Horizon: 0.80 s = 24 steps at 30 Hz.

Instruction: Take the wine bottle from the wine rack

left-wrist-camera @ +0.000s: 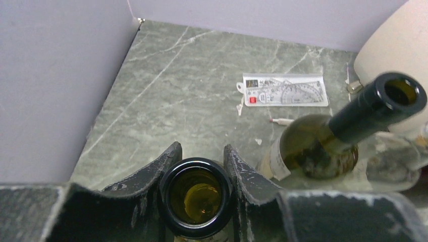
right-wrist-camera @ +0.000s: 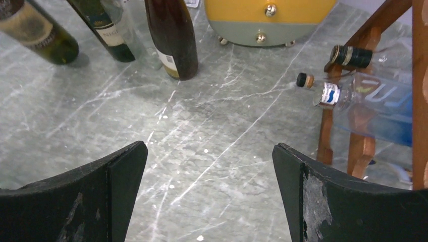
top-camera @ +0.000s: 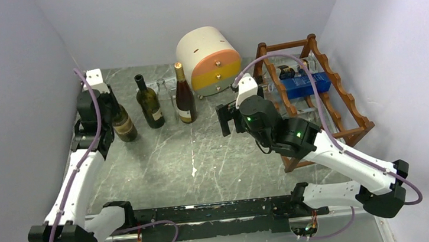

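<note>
The left gripper carries the dark green wine bottle outward to the free tabletop between the green bottle and the side next and releases its neck.
The reddish-brown wine rack (top-camera: 285, 45) stands at the right (right-wrist-camera: 374, 27). On it lies a clear bottle with a blue label (top-camera: 305, 82) and a cork (right-wrist-camera: 363, 101). Above that one a dark-capped bottle neck (right-wrist-camera: 352, 55) pokes out. My left gripper (top-camera: 110, 100) is far from the rack, by the left wall. It is shut on the neck of a dark green wine bottle (top-camera: 123, 125), whose open mouth (left-wrist-camera: 196, 196) sits between the fingers (left-wrist-camera: 199, 164). My right gripper (top-camera: 224, 120) hangs open and empty (right-wrist-camera: 209, 166) over the table, left of the rack.
A green bottle (top-camera: 150, 103), a clear bottle (top-camera: 166, 90) and a brown bottle (top-camera: 183, 94) stand upright mid-table. The round cream-and-orange drawer box (top-camera: 209, 59) is behind them. A packaged protractor set (left-wrist-camera: 285, 91) lies at the back. Walls close in on the left, back and right.
</note>
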Tool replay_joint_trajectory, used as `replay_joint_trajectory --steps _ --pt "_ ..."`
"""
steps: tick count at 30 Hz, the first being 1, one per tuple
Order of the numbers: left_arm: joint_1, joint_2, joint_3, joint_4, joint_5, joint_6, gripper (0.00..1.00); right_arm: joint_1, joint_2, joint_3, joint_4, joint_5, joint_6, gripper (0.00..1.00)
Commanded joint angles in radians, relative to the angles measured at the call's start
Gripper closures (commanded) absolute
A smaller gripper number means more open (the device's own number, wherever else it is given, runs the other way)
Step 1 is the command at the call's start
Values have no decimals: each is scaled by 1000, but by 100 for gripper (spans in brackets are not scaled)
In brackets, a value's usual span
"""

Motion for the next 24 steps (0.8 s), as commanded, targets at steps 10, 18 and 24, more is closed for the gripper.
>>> replay_joint_trajectory --steps 10,18,24 --pt "21 216 169 220 95 32 93 -4 -99 -88 187 -17 -211 0" --pt "20 269 176 239 189 34 93 -4 -91 -104 190 -11 -215 0" --pt "22 294 156 294 201 42 93 -5 -98 -105 185 -7 -217 0"
